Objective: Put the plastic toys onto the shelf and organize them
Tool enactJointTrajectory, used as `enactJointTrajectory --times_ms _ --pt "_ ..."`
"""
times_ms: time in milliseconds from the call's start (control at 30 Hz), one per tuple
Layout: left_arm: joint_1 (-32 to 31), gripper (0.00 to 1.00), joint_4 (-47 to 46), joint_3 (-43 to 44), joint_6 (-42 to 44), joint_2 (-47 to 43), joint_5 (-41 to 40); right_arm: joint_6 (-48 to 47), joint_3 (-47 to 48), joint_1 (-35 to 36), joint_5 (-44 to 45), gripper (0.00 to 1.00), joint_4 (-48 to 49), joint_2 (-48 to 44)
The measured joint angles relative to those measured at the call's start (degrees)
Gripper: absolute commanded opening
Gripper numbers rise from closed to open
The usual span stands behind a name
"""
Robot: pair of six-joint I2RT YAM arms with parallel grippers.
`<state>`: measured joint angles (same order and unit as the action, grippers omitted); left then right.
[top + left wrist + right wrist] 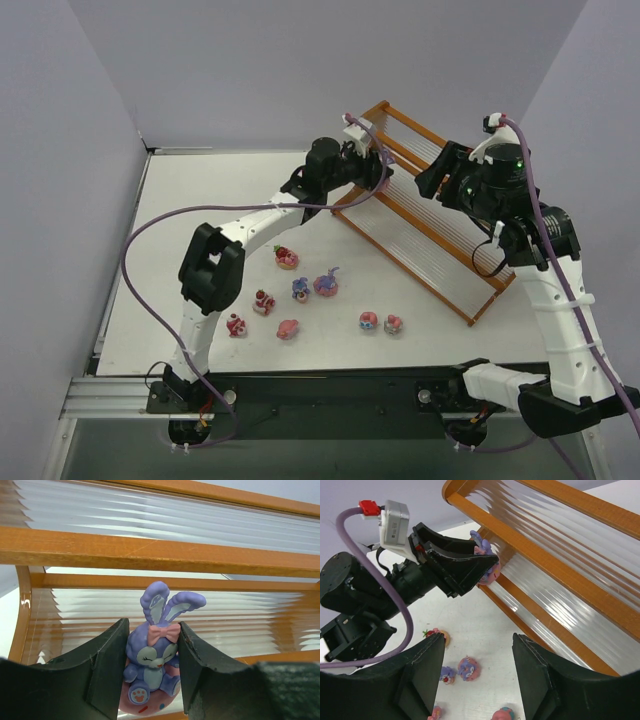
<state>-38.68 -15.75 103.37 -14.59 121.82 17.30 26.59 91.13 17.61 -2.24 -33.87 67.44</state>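
Note:
My left gripper moves outward and carries the bunny under the upper bar onto the clear slats next. It releases it there, as that end of the level is empty.
My left gripper (pixel 152 625) is shut on a purple bunny toy (pixel 152 655) with a pink bow and a round pink base. It holds the toy upright against the lower tier at the left end of the orange-brown shelf (pixel 150 550). In the top view the left gripper (pixel 372 158) is at the shelf's (pixel 430 225) far left corner. Several other small toys lie on the table, among them a purple one (pixel 326 285) and a pink one (pixel 288 328). My right gripper (pixel 477 640) is open and empty, above the shelf's middle (pixel 428 180).
The white table (pixel 200 200) is bordered by grey walls. The toys lie spread between the arm bases and the shelf's front rail. In the right wrist view the left gripper (pixel 470 562) and its purple cable (pixel 395 610) are on the left, with toys (pixel 469 667) below.

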Motion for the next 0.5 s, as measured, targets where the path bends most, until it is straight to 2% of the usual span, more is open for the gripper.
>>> enactJointTrajectory --times_ms 500 --pt "-0.66 0.00 0.61 7.72 3.78 6.40 0.57 -0.46 -1.55 -0.07 -1.05 0.58 -1.49 -5.38"
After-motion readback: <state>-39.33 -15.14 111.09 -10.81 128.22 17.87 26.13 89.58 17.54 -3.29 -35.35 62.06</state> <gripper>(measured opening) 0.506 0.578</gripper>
